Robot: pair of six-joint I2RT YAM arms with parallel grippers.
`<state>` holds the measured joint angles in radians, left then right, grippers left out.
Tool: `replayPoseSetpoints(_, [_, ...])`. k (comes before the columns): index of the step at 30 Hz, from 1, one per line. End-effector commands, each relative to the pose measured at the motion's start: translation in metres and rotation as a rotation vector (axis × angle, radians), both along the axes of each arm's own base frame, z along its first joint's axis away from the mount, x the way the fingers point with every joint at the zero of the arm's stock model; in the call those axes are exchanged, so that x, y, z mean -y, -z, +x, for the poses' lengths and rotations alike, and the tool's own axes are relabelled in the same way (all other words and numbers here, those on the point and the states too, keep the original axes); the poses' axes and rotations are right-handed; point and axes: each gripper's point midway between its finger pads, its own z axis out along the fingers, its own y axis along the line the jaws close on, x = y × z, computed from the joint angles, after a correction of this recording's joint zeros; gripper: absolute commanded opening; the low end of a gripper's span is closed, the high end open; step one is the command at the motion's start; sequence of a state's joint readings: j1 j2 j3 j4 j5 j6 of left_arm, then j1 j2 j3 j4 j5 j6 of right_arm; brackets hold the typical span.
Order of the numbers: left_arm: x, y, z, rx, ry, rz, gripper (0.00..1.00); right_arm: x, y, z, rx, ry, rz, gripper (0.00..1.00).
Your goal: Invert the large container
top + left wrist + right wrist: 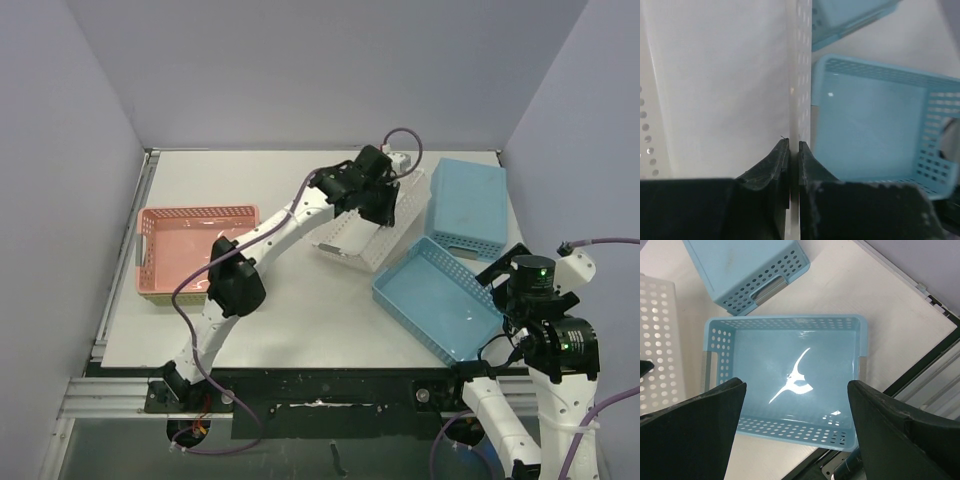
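Note:
My left gripper needs to swing the container's raised side over to the gripper's left in the top view next and release it, since bare tabletop by the pink basket is that way.
A white perforated container (352,243), the one I take for the large container, is tipped up on the table with its right side raised. My left gripper (386,207) is shut on its upper wall. In the left wrist view the two fingers (794,142) pinch that thin white wall (801,75) edge-on. My right gripper (502,272) hangs open over an upright light blue basket (397,292). In the right wrist view its fingers (796,390) stand wide apart above that basket's rim (785,319), holding nothing. The white container's holed side (657,340) shows at the left edge.
A second light blue basket (467,205) lies upside down at the back right, also seen in the right wrist view (740,265). A pink basket (195,215) sits upright at the left. The table's near edge and metal rail (300,385) run along the front.

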<state>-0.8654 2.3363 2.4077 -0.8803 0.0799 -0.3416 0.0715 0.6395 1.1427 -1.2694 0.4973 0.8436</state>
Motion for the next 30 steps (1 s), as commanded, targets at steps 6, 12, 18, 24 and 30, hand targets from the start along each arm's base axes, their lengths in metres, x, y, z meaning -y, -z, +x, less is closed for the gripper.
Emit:
replayPoseSetpoints(6, [-0.018,-0.152,0.012,-0.272,0.145,-0.823,0.0,0.0,-0.019,0.016,0.092,-0.008,-0.012,0.86])
replayPoseSetpoints(12, [-0.05,-0.134,0.034,-0.476,0.135,-1.095,0.0,-0.004,-0.014,0.018,0.086,-0.029,0.007,0.86])
replayPoseSetpoints(18, [-0.071,-0.11,0.047,-0.576,0.123,-1.213,0.0,-0.038,-0.004,0.037,0.063,-0.299,0.021,0.87])
replayPoseSetpoints(24, [-0.101,-0.077,0.074,-0.545,0.017,-1.124,0.0,-0.083,0.039,0.052,-0.074,-0.551,0.147,0.92])
replayPoseSetpoints(30, [-0.15,-0.036,0.096,-0.541,-0.105,-1.004,0.02,-0.094,0.057,0.056,-0.112,-0.616,0.181,0.94])
